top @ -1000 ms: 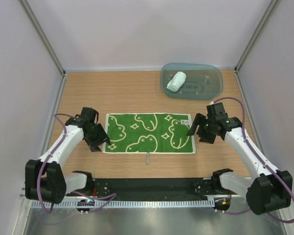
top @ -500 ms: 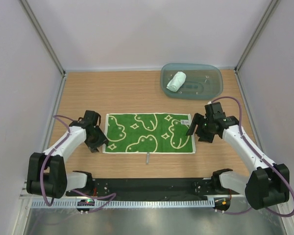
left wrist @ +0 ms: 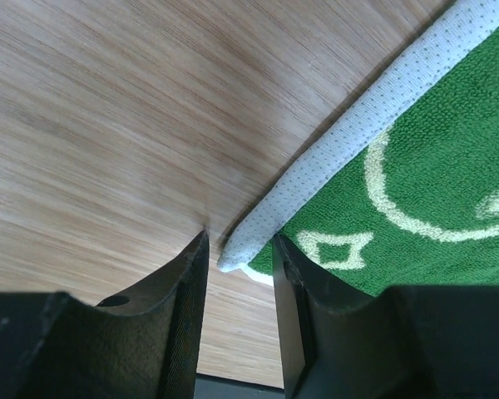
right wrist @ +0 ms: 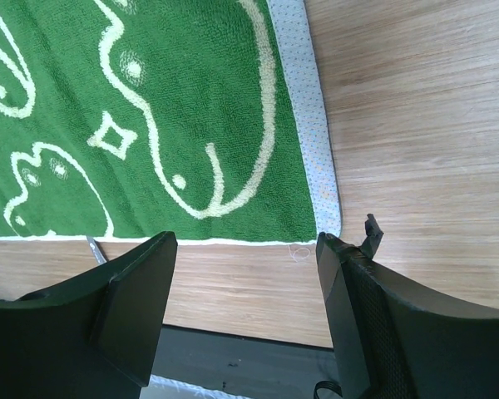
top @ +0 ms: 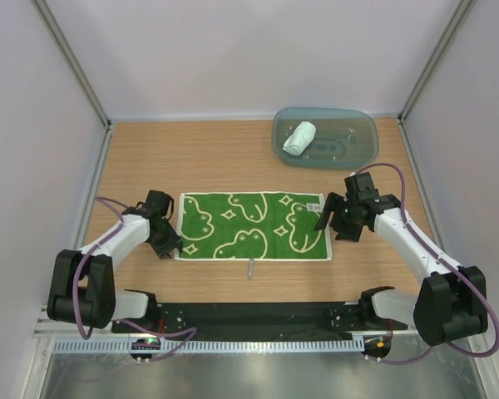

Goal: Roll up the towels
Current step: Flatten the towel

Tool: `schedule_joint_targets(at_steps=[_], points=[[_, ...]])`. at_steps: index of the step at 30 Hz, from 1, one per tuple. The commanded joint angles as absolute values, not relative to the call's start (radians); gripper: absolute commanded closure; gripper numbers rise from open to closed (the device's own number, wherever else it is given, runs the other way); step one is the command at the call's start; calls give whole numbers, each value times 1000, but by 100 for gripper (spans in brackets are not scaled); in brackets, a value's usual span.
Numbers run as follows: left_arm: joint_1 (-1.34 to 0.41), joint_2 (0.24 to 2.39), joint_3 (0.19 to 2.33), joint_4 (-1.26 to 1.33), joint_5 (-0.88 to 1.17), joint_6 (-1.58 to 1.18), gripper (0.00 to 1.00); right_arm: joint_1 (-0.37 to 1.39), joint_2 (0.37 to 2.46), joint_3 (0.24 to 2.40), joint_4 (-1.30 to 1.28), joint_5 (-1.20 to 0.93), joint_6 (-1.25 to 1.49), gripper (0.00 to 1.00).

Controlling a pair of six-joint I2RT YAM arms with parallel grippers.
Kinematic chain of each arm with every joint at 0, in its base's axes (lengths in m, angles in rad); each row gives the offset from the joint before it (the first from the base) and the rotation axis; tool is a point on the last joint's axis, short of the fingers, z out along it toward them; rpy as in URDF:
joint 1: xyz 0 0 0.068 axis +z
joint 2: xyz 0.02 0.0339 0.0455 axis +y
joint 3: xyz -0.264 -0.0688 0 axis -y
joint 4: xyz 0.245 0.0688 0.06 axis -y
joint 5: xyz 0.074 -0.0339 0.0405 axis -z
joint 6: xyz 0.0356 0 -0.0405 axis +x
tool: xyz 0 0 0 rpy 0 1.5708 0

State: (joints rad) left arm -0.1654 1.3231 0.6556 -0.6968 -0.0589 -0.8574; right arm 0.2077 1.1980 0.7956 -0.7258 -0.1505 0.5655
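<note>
The green towel's near dotted corner [top: 329,258] [right wrist: 326,228] lies below my right gripper, back toward my base, so the gripper lowers and draws back onto that corner next.
A green towel [top: 254,225] with pale yellow line drawings and white dotted edging lies flat mid-table. A plain pale towel [top: 298,138] lies rolled in the teal tray [top: 359,148]. My left gripper [top: 168,246] sits low at the green towel's near left corner. In the left wrist view its fingers [left wrist: 239,243] stand a narrow gap apart with the corner tip [left wrist: 237,253] between them, not pinched. My right gripper [top: 336,228] is wide open just above the near right corner [right wrist: 324,223], empty [right wrist: 245,243].
A small grey loop [top: 250,268] sticks out from the towel's near edge. A white label [top: 313,205] sits near its far right corner. The black rail [top: 249,316] runs along the table's near edge. White walls enclose the table.
My left gripper has crept toward the towel's near left corner and now straddles it. My right gripper has shifted slightly left toward the towel's right edge. The towels have not moved.
</note>
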Motion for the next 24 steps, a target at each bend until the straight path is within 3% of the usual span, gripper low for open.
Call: schedule_joint_targets(at_steps=[1, 14, 24], points=[[-183, 1296, 624, -655, -61, -880, 63, 209, 1201, 793, -696, -138, 552, 25], [-238, 1267, 614, -686, -107, -917, 64, 210, 1207, 787, -695, -130, 546, 25], [-238, 1289, 618, -669, -127, -914, 94, 209, 1206, 773, -696, -120, 543, 25]])
